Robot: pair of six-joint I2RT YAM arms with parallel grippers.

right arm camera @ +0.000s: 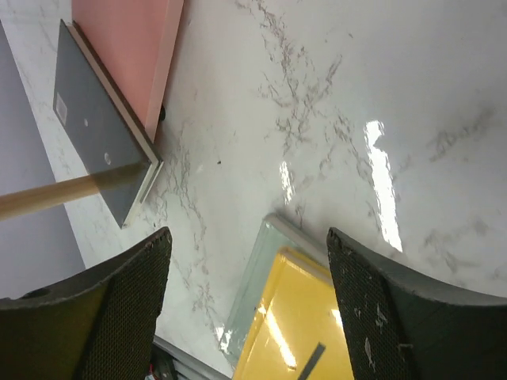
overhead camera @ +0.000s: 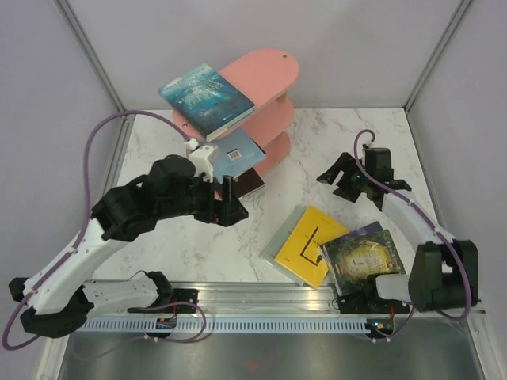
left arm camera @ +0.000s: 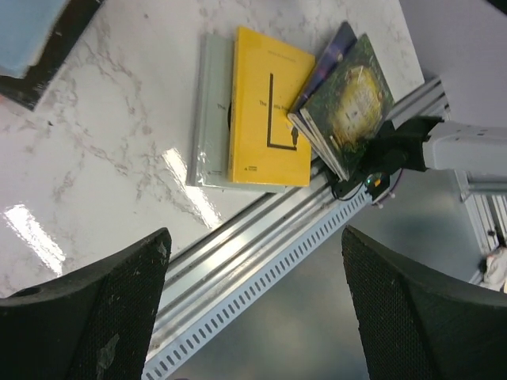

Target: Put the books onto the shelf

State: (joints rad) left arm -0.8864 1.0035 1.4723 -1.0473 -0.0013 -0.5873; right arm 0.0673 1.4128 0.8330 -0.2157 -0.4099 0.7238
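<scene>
The robot will next move its left gripper down, back toward the bar to the spine's near end, because the yellow book is on top.
The pink shelf stands at the back of the table. A teal-blue book lies on its top board, a pale blue one on the middle board, and a dark one on the bottom board. On the table near the front lies a yellow book on top of a pale grey-blue book, with a green-gold book beside them. My left gripper hovers open and empty beside the shelf's foot. My right gripper is open and empty above the marble, right of the shelf.
The aluminium rail runs along the table's near edge, close to the loose books. The right arm's base stands just beside the green-gold book. A wooden shelf post crosses the dark book. Grey walls enclose the table.
</scene>
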